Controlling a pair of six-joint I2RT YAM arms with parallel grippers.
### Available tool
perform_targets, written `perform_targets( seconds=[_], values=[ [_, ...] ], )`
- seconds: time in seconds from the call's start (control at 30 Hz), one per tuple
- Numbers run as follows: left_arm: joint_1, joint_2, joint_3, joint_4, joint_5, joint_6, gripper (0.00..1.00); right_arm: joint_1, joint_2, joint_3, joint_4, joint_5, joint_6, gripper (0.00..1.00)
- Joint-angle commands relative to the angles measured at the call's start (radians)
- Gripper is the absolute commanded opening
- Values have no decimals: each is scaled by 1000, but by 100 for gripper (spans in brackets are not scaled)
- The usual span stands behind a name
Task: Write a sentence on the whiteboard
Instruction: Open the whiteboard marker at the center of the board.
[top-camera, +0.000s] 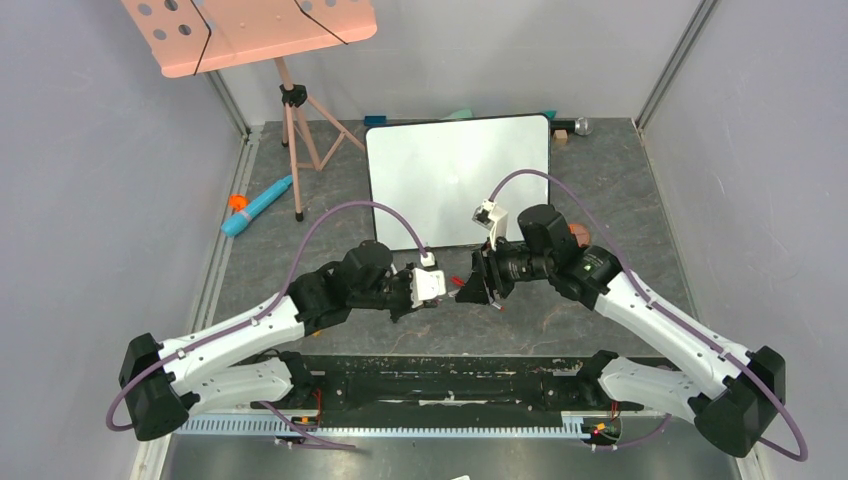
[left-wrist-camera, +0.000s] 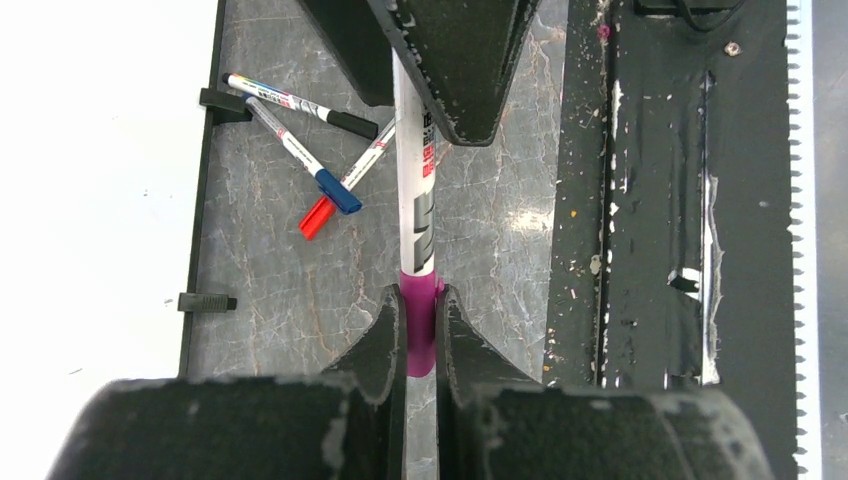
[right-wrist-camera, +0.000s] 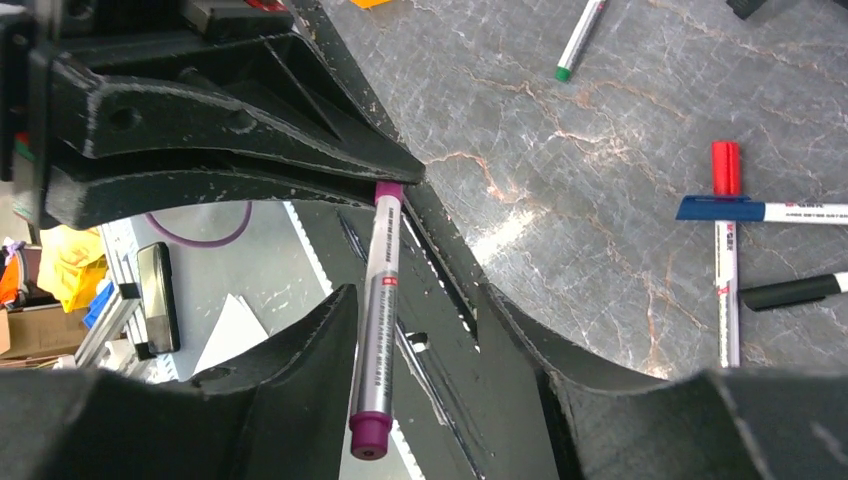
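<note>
Next, my left gripper swings left in the top view and down to the bare tabletop by the green-tipped marker below it, and releases the magenta cap.
The whiteboard (top-camera: 458, 180) lies flat at the back centre, its edge also in the left wrist view (left-wrist-camera: 100, 200). Its face shows plain white and no sentence is in view. Just in front of it the two grippers meet tip to tip. My left gripper (top-camera: 443, 290) (left-wrist-camera: 420, 300) is shut on the magenta cap of a white marker (left-wrist-camera: 415, 200). My right gripper (top-camera: 467, 287) (right-wrist-camera: 412, 292) reaches over the marker's barrel (right-wrist-camera: 378, 320) from the other end. Its jaws stand apart: the barrel rests against one finger (right-wrist-camera: 310, 350), with a gap to the other.
Loose markers (left-wrist-camera: 300, 150) with blue, black and red caps lie crossed beside the board's near edge, and a green-tipped one (right-wrist-camera: 580, 35) further off. A pink perforated board on a tripod (top-camera: 250, 30) stands back left, with a blue tube (top-camera: 258, 205) near it.
</note>
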Motion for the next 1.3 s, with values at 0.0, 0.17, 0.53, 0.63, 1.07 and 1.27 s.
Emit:
perform_targets(
  seconds=[0.0,0.17,0.53,0.63,1.07,1.27],
  values=[
    [-1,-12,8,-6,33,89,2,14,6,14,77,-32,40,49],
    [-1,-8,22,-32,19,119,2,27,35,31,70,-35,38,45],
    [-2,19,31,-35,32,129,2,63,63,28,85,-21,50,44],
    [-1,32,40,-47,27,136,2,65,70,37,86,-21,48,46],
    [-2,37,36,-45,18,139,2,84,102,29,90,-23,49,42],
    [-2,37,37,-48,19,139,2,99,114,27,110,-23,59,39]
  ],
)
